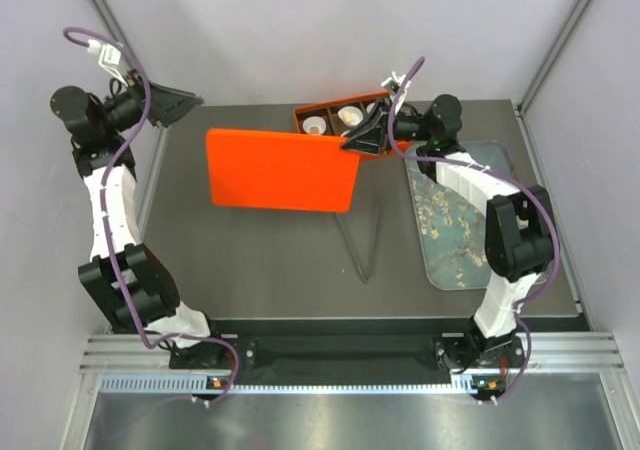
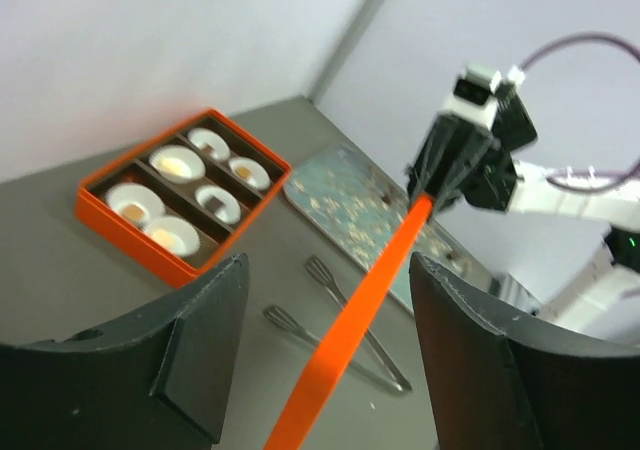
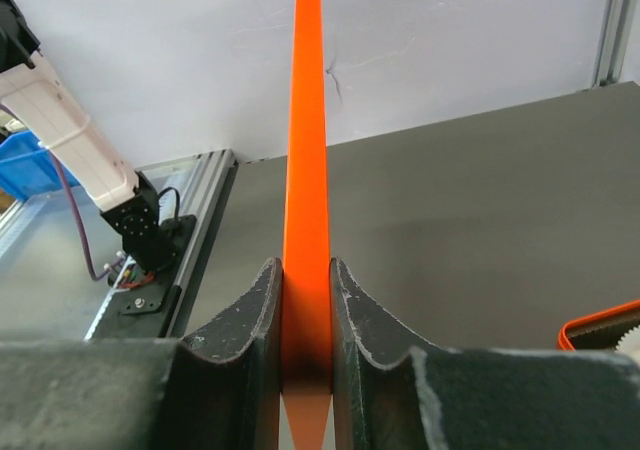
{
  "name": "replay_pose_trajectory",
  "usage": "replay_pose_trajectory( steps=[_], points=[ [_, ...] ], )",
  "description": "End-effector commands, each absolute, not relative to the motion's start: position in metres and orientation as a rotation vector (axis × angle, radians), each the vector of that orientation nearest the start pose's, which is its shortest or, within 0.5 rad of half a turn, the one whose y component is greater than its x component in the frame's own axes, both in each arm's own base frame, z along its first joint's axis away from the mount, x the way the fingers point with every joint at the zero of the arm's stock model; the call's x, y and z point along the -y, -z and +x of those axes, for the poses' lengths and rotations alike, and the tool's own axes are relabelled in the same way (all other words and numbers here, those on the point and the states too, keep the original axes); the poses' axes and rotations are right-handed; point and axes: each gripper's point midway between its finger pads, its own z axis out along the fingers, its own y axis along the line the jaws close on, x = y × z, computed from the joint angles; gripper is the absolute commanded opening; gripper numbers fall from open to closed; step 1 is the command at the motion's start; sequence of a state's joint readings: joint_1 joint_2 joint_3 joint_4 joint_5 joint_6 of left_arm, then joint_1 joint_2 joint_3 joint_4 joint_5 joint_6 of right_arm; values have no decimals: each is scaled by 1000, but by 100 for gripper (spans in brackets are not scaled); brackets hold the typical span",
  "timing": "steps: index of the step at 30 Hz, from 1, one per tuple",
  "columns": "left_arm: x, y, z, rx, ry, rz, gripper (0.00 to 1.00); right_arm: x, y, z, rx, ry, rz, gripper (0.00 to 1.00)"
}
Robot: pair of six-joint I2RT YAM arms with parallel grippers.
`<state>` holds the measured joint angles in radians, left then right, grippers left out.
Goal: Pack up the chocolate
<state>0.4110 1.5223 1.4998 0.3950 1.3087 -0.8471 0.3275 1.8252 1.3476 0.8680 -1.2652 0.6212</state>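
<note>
My left gripper moves with open fingers to the right in the top view onto the lid's loose end (image 1: pixel 215 160) next, since only my right gripper holds the lid.
An orange box (image 2: pixel 120 225) at the table's back holds white paper cups, and small brown and tan chocolate lumps (image 2: pixel 213 201) lie in several of them. A flat orange lid (image 1: pixel 280 170) hangs in the air left of the box (image 1: pixel 300 115). My right gripper (image 1: pixel 365 138) is shut on the lid's right edge; in the right wrist view the fingers (image 3: pixel 265 300) press both faces of the lid (image 3: pixel 308 120). My left gripper (image 1: pixel 190 100) stands open at the far left, apart from the lid. The lid's edge (image 2: pixel 350 340) runs across the gap of the left gripper (image 2: pixel 328 265) in its wrist view.
A grey-blue tray (image 1: pixel 460 220) with a blossom print lies at the right, under the right arm. Metal tongs (image 1: pixel 365 245) lie on the dark table in front of the lid and left of the tray. Walls close in the table on three sides.
</note>
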Motion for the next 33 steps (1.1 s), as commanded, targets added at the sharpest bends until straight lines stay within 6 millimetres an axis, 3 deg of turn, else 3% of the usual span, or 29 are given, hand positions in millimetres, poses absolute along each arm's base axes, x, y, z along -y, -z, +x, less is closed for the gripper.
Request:
replay_pose_trajectory(
  steps=[1, 9, 15, 23, 27, 30, 33],
  points=[
    [42, -429, 363, -1529, 1158, 547, 70, -294, -354, 358, -1183, -1401, -1031, 0],
    [59, -392, 348, -1588, 1243, 581, 72, -277, -364, 372, -1237, -1436, -971, 0],
    [58, -366, 359, -1631, 1281, 524, 72, -267, -373, 374, -1200, -1446, -958, 0],
    [74, -352, 365, -1649, 1311, 518, 74, -266, -375, 377, -1210, -1463, -940, 0],
    [98, -345, 365, -1653, 1367, 580, 73, -266, -377, 376, -1207, -1464, -933, 0],
    [106, -336, 361, -1672, 1400, 589, 65, -267, -377, 382, -1223, -1458, -919, 0],
    [108, -327, 355, -1698, 1445, 571, 49, -266, -378, 392, -1247, -1450, -877, 0]
  ],
)
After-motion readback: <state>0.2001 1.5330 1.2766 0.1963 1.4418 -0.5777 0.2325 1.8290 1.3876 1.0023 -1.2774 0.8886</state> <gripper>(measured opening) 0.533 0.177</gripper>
